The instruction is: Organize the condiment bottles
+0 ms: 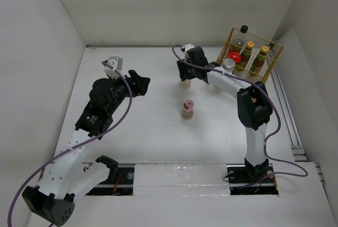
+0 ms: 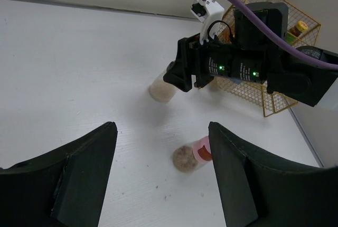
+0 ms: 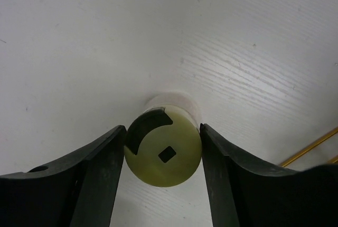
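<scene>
The spot in the basket beside the silver-lidded jar lies to my right gripper's right in the top view. My right gripper lifts across and lowers into it next.
A cream bottle (image 1: 184, 83) with a pale yellow-green cap (image 3: 163, 155) stands on the white table. My right gripper (image 1: 185, 75) reaches down over it, and both fingers press the cap's sides in the right wrist view (image 3: 161, 129). A pink-capped beige bottle (image 1: 187, 109) stands alone mid-table; it also shows in the left wrist view (image 2: 190, 155). My left gripper (image 1: 141, 85) is open and empty, held above the table to the left of both bottles (image 2: 162, 126). The cream bottle (image 2: 161, 91) and the right gripper (image 2: 178, 76) show in that view too.
A yellow wire basket (image 1: 273, 62) stands at the back right. It holds a tall black-capped bottle (image 1: 244, 29), two yellow-capped bottles (image 1: 250, 45), a red-lidded jar (image 1: 234, 57) and a silver-lidded jar (image 1: 228, 64). White walls enclose the table.
</scene>
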